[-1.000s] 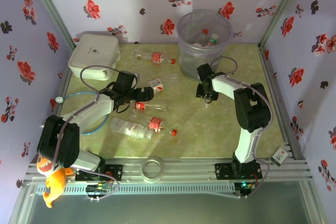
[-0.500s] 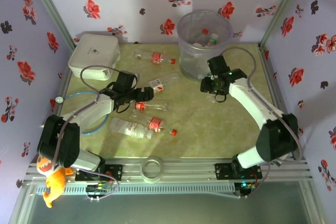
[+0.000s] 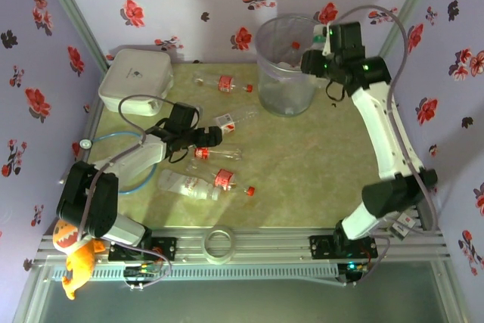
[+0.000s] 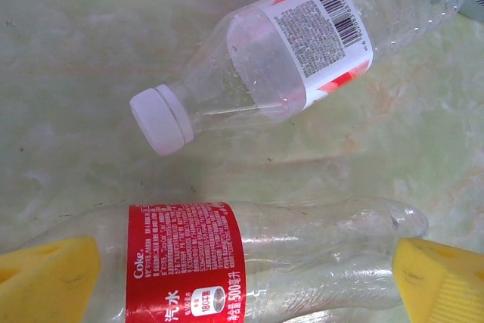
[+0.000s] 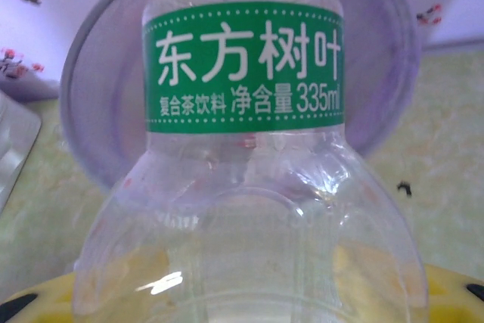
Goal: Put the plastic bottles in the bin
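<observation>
My right gripper carries the clear bottle outward over the bin's rim beside the gripper next, lowers it inside and releases. The bin's opening lies beyond that rim.
My right gripper is raised at the right rim of the bin and is shut on a clear bottle with a green label. The bin's rim shows behind that bottle. A red-capped bottle lies inside the bin. My left gripper is open low over a red-label bottle, which lies between its yellow fingers. Beside it lies a white-capped bottle. More bottles lie on the table at the back and the front.
A flat white rounded box sits at the back left. A tape roll rests on the front rail and an orange toy hangs by the left base. Floral walls close three sides.
The right arm has lifted its bottle from the table beside the bin up to the bin's right rim. The left arm has stayed in place.
</observation>
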Available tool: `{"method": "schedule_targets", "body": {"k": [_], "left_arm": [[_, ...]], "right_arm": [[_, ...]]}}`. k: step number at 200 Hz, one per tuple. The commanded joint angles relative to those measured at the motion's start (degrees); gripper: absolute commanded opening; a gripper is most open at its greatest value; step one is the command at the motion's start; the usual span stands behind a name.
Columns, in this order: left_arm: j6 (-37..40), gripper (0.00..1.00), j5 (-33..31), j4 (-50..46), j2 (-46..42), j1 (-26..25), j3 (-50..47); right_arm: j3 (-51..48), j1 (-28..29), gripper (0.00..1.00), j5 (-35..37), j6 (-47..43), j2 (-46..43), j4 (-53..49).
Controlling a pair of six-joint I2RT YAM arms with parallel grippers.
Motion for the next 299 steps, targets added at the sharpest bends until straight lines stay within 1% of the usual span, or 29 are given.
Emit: {"method": "schedule_targets", "body": {"k": [1, 28, 57, 80, 111, 136, 181, 199, 232, 251, 299], "left_arm": [[-0.9, 1.0, 1.4, 0.6, -1.1, 0.2, 0.6], [-1.6, 1.0, 1.8, 1.3, -2.3, 0.0, -0.1], [-1.9, 1.0, 2.1, 1.5, -2.7, -0.2, -0.2], [-1.9, 1.0, 2.1, 1.4, -2.8, -0.1, -0.2], [-1.5, 1.0, 2.1, 1.0, -2.9, -0.2, -0.1], [-1.4, 1.0, 2.1, 0.9, -2.5, -0.1, 0.0], [-1.6, 1.0, 2.1, 1.1, -1.5, -0.2, 0.4], [-1.6, 1.0, 2.1, 1.1, -1.2, -0.2, 0.6], [-1.6, 1.0, 2.2, 0.9, -0.3, -0.2, 1.2], [-1.6, 1.0, 2.2, 0.9, -0.2, -0.2, 1.3], [-1.7, 1.0, 2.3, 0.9, -0.1, -0.3, 1.3]], "right_arm": [[7.8, -1.3, 0.45, -0.9, -2.2, 6.9, 2.8], [19.4, -2.9, 0.45, -1.5, -1.3, 15.2, 2.4], [33.0, -4.5, 0.45, -2.4, 0.1, 25.3, -1.4], [39.1, -5.4, 0.45, -2.2, 0.6, 31.8, -4.2], [38.1, -5.5, 0.46, -2.2, 0.6, 35.1, -4.9], [34.7, -5.5, 0.46, -2.1, 0.1, 35.9, -3.7], [32.9, -5.2, 0.49, -1.2, -1.7, 38.1, -6.3], [31.0, -5.0, 0.52, -0.8, -2.4, 37.9, -6.4], [30.0, -4.9, 0.69, -0.6, -2.6, 37.7, -5.9], [30.2, -4.9, 0.75, -0.6, -2.8, 37.6, -5.8], [31.6, -4.5, 0.76, -1.0, -3.6, 36.6, -5.8]]}}
